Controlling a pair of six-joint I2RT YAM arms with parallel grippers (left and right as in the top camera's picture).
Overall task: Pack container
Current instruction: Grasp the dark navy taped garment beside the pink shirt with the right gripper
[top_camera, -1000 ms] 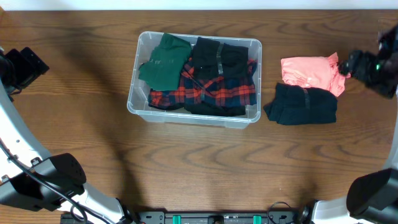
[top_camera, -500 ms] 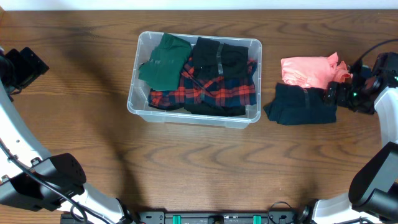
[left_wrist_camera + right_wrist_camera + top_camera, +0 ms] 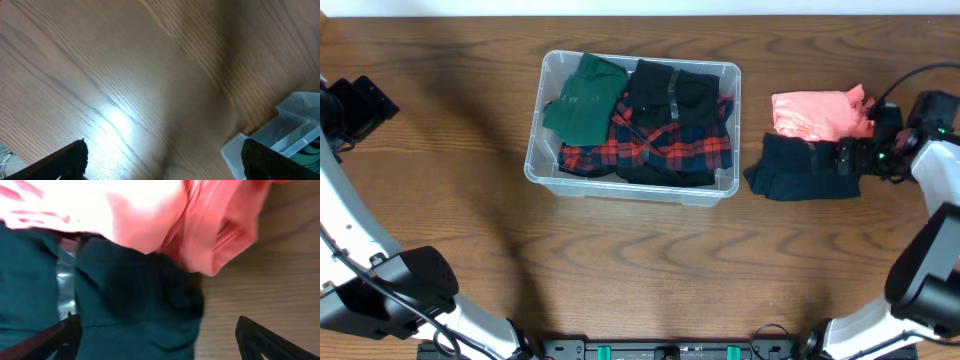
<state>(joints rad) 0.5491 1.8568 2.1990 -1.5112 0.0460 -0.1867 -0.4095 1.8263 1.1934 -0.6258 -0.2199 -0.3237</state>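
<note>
The right gripper moves down onto the navy garment's edge farthest from the container (image 3: 186, 323) next, since its open fingers already span that edge.
The clear container (image 3: 630, 191) stands at the table's middle and holds a green garment (image 3: 582, 100), a black one (image 3: 672, 92) and a red plaid one (image 3: 665, 146). To its right lie a folded pink garment (image 3: 815, 114) and, in front of it, a dark navy garment (image 3: 803, 169). My right gripper (image 3: 850, 156) is open at the navy garment's right edge. In the right wrist view the right gripper (image 3: 157, 341) straddles the navy cloth (image 3: 130, 295), with the pink cloth (image 3: 150, 215) beyond. My left gripper (image 3: 358, 108) is open at the far left, and in the left wrist view the left gripper (image 3: 165, 162) has bare wood between its fingers and the container's corner (image 3: 282, 127) at right.
The wooden table (image 3: 640, 270) extends around the container. Both arm bases stand at the front corners, left (image 3: 390, 300) and right (image 3: 920, 300). A black cable (image 3: 910, 78) loops above the right arm.
My right gripper has come down from the back right edge and moved left onto the navy garment's right edge. The left arm has not moved.
</note>
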